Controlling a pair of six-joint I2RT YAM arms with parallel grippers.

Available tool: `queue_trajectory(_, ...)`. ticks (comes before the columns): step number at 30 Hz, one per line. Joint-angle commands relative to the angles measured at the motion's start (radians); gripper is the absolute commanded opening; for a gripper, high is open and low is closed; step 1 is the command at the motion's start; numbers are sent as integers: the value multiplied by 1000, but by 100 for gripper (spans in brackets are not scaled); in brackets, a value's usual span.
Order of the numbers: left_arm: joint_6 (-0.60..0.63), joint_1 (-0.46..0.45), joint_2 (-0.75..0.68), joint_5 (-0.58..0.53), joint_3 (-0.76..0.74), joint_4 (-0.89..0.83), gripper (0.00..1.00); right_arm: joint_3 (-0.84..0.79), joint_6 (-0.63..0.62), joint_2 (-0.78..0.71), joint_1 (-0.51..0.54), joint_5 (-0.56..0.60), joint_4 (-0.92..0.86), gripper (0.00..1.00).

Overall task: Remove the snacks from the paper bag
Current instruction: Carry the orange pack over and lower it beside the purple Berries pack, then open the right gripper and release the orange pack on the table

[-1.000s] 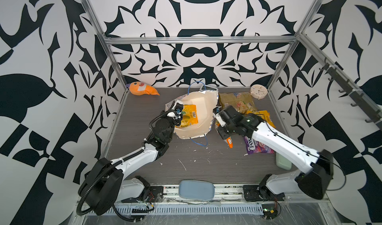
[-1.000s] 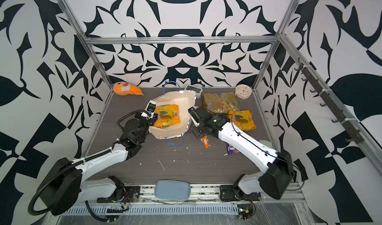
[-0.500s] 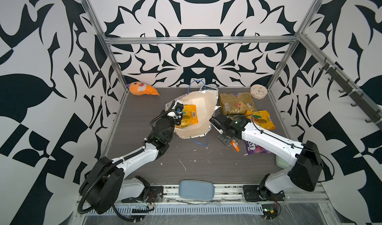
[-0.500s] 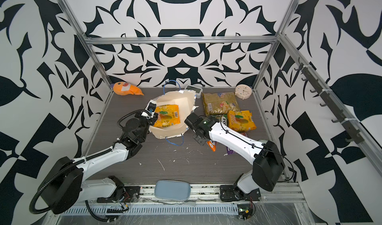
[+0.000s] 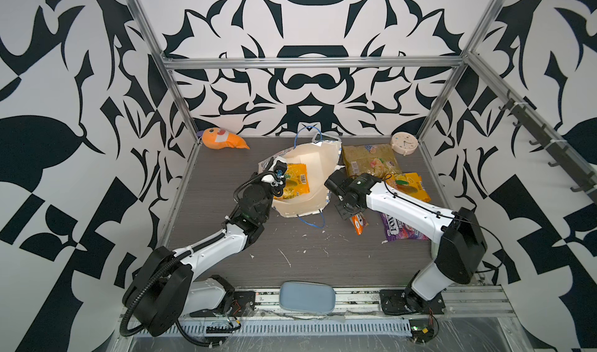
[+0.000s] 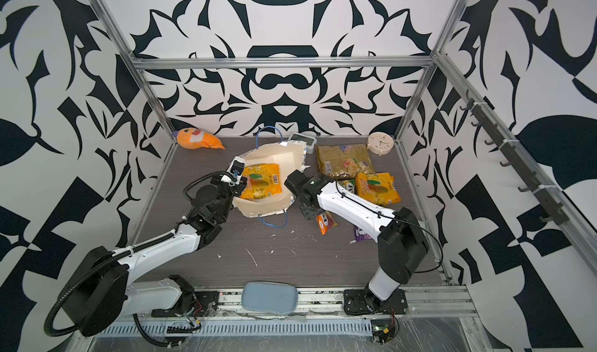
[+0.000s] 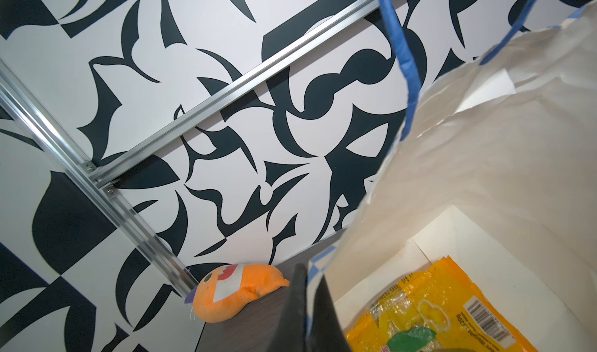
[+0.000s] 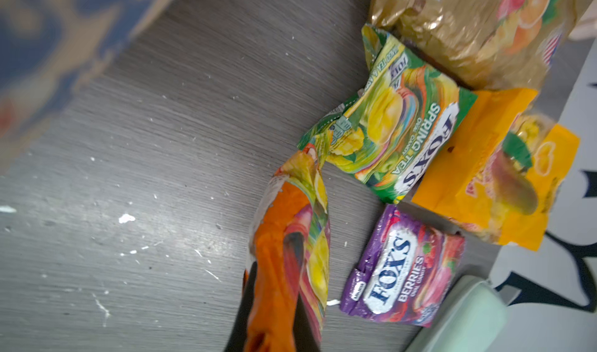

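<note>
My right gripper moves toward the bare tabletop beside the purple FOX'S packet next, then goes down and releases the orange FOX'S packet (image 8: pixel 284 253) there.
The paper bag (image 5: pixel 310 159) lies open in both top views, its white inside showing. One yellow-orange mango snack (image 5: pixel 294 185) lies inside it. My left gripper (image 7: pixel 307 305) is shut on the bag's left rim (image 7: pixel 315 269), next to that packet. Right of the bag, my right gripper (image 8: pixel 274 318) is shut on the orange FOX'S packet (image 8: pixel 284 253), just above the table. Out on the table lie the olive-gold packet (image 5: pixel 368 159), a second mango packet (image 5: pixel 410 185), the purple FOX'S packet (image 8: pixel 397 266) and the green-yellow packet (image 8: pixel 387 124).
An orange plush toy (image 5: pixel 223 138) sits at the back left corner. A round clock (image 5: pixel 403 143) stands at the back right and a white digital clock (image 6: pixel 302 139) behind the bag. A blue-grey pad (image 5: pixel 307 297) lies on the front rail. Paper scraps dot the table (image 5: pixel 226 179).
The right arm's elbow has swung inward, while its gripper has kept the orange packet near the same spot right of the bag. The left arm and the bag have not moved.
</note>
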Motion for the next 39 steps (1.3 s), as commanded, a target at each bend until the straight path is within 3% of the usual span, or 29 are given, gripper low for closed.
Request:
queue_trajectory(1,14,-1,-21,10,26,23,0,51,179,-6,0,-16,-47,0)
queue_trajectory(8,19,4,-19,28,28,11,0,45,278,37,-22,64,-166,0)
queue_trajectory(18,3,5,-23,35,15,26,0,33,292,56,-87,126,-160,0)
queue_trajectory(39,4,5,-30,26,4,51,0,-20,366,122,-110,118,-191,1)
